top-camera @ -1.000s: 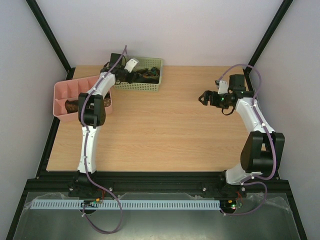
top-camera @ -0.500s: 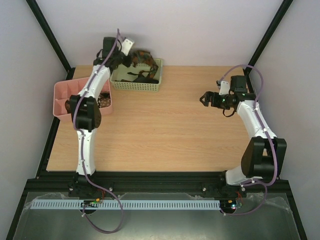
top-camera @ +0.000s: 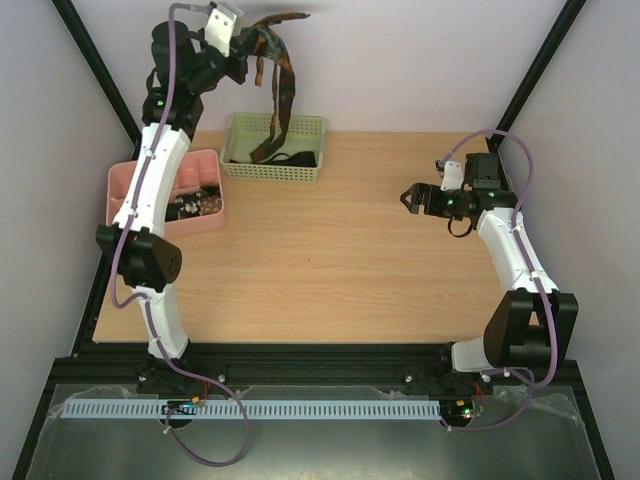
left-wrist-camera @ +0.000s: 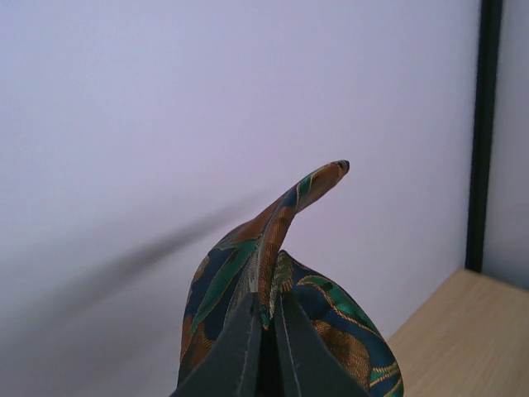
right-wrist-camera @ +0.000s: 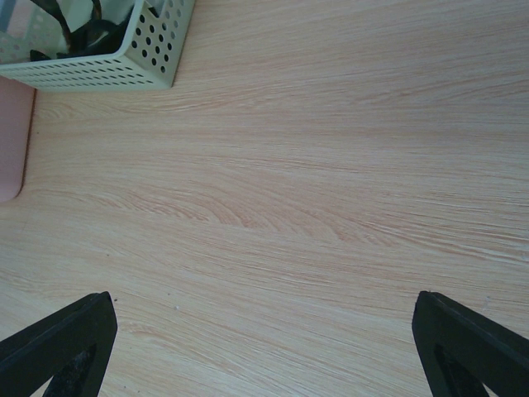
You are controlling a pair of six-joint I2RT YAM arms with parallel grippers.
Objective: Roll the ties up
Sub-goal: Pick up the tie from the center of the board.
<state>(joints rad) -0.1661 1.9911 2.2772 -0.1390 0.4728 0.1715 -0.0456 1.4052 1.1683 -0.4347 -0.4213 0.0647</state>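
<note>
Loops of the tie hang in the basket (top-camera: pixel 272 172), so the left gripper will next rise, swing back and to the right in the top view and let go in mid-air to toss the tie onto the bare tabletop.
My left gripper (top-camera: pixel 243 45) is raised high above the table's back left and is shut on a fold of a tie (top-camera: pixel 283 90), dark with an orange-green pattern. The tie hangs in loops down into the green basket (top-camera: pixel 272 172). In the left wrist view the fingers (left-wrist-camera: pixel 245 347) pinch the tie (left-wrist-camera: pixel 219 277) against the pale wall. More dark ties (top-camera: pixel 292 158) lie in the basket. My right gripper (top-camera: pixel 410 197) hovers open over the right of the table, holding nothing; its fingertips (right-wrist-camera: pixel 66 343) frame bare wood.
A pink compartment tray (top-camera: pixel 130 185) with small dark coils (top-camera: pixel 192 205) stands at the left edge, next to the basket (right-wrist-camera: pixel 124 70). Black frame posts rise at the back corners. Bare wooden tabletop (top-camera: pixel 320 260) lies between the arms.
The left gripper closed on the tie in the basket and rose steeply, lifting the tie until it hangs from high up. The right arm barely moved.
</note>
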